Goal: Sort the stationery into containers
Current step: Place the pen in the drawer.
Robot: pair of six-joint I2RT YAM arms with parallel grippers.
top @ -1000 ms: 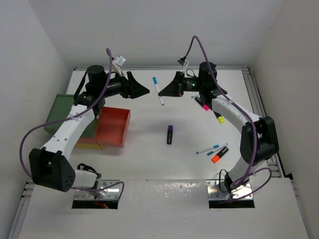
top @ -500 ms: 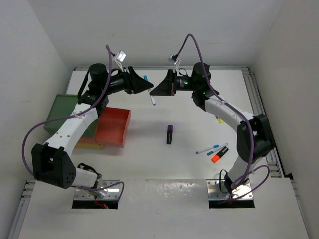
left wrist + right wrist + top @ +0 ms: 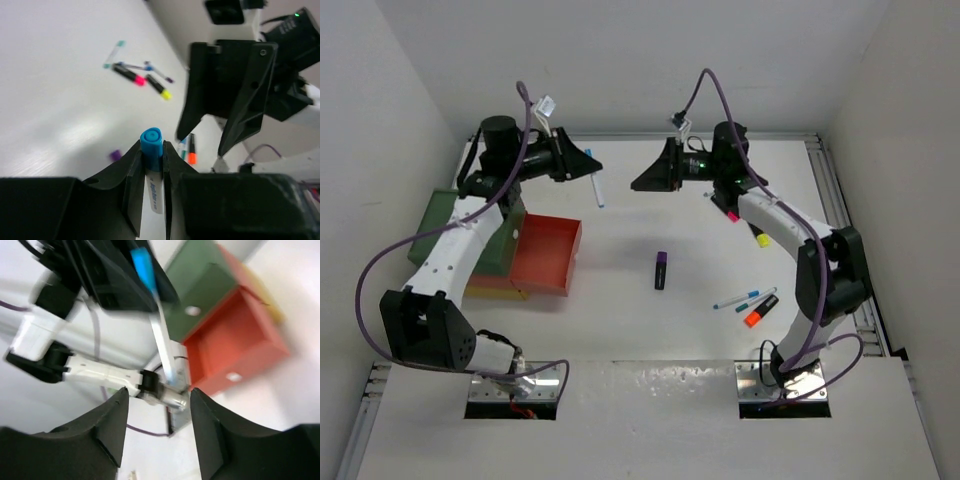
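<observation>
My left gripper is above and forward of the red-orange tray [image 3: 548, 256]. It needs to turn downward next and come back and down over the tray to release the pen.
A thin white pen with a blue cap [image 3: 595, 186] hangs above the table, and my left gripper [image 3: 586, 166] is shut on it. The left wrist view shows the cap [image 3: 151, 142] pinched between the fingers. My right gripper [image 3: 638, 183] faces it a short way to the right, open and empty; from its wrist the pen [image 3: 159, 335] hangs beyond the gap. Left of centre stand the containers: a dark green tray [image 3: 445, 222], a red-orange tray [image 3: 548, 256] and a yellow one [image 3: 502, 292] under them. A purple highlighter [image 3: 661, 270] lies mid-table.
More stationery lies on the right: an orange highlighter [image 3: 758, 314] beside two thin pens [image 3: 740, 299], and pink [image 3: 731, 213] and yellow [image 3: 761, 238] highlighters under the right arm. Metal rails edge the table at the back and right.
The pen passed from my right gripper to my left. The right jaws opened and let go; the left jaws shut on the cap and drew back to the left with it.
</observation>
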